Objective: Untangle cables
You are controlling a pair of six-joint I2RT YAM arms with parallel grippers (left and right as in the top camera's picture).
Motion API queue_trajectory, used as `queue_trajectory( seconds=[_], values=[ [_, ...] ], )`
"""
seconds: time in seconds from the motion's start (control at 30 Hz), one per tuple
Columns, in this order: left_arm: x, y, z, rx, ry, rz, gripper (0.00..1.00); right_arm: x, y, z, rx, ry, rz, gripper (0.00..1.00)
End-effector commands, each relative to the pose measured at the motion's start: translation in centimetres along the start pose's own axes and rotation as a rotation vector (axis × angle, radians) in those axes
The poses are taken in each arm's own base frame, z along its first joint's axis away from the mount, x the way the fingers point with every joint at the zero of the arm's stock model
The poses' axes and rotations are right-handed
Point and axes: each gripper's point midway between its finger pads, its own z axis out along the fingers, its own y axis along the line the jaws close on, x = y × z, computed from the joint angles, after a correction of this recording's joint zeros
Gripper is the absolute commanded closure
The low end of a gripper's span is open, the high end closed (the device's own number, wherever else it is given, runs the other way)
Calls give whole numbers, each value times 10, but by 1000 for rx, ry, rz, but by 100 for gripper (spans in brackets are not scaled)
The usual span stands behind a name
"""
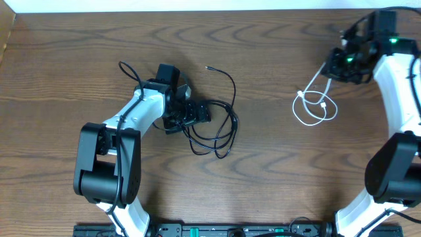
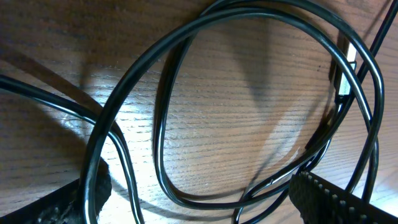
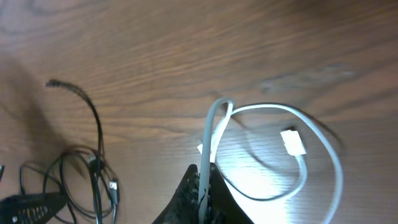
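Note:
My right gripper should next go down and to the left in the overhead view and let go of the white cable over bare wood by its loop [image 1: 284,89] [image 3: 166,140], because black cables lie apart.
Left of the table's centre, the black cables [image 1: 232,125] lie in a tangled bundle of loops. My left gripper [image 1: 189,113] is lowered at the bundle's left side and stands open. In the left wrist view, black cable loops [image 2: 159,134] lie on the wood between its wide-apart fingers [image 2: 329,199]. The white cable [image 1: 301,97] lies looped at the right, apart from the black ones. My right gripper [image 1: 335,64] is shut on one strand of it. The right wrist view shows the white cable [image 3: 273,107] running up out of my right gripper [image 3: 204,173], with its white plug [image 3: 292,142] lying on the table.
The brown wooden table [image 1: 276,178] carries only the cables. One black plug end [image 1: 208,67] points toward the back of the table. The black bundle [image 3: 93,168] shows at the lower left of the right wrist view.

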Motion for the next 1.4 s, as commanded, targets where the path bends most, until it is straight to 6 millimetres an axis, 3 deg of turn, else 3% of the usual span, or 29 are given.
queue_trajectory(
  seconds=[0.0, 0.27, 0.5, 0.57, 0.67, 0.7, 0.87, 1.13, 1.37],
  values=[
    [6, 18, 12, -57, 25, -8, 2, 14, 20, 21, -39, 37, -35, 99],
    [6, 18, 12, -57, 25, -8, 2, 24, 44, 48, -55, 19, -126, 99],
    [6, 18, 12, -57, 25, -8, 2, 15, 57, 52, -77, -34, -167, 98],
    [6, 18, 12, -57, 25, -8, 2, 13, 53, 52, -56, -45, -168, 84],
    [6, 18, 12, -57, 25, -8, 2, 10, 38, 52, 32, -59, -161, 50],
    [6, 18, 12, -57, 25, -8, 2, 11, 29, 52, 83, -57, -156, 28],
    [6, 18, 12, -57, 25, -8, 2, 16, 13, 50, 166, -40, -146, 1],
    [6, 18, 12, -57, 25, -8, 2, 18, -19, 42, 349, -40, -136, 1],
    [6, 18, 12, -57, 25, -8, 2, 40, -39, 41, 439, 34, -24, 1]
  ],
)
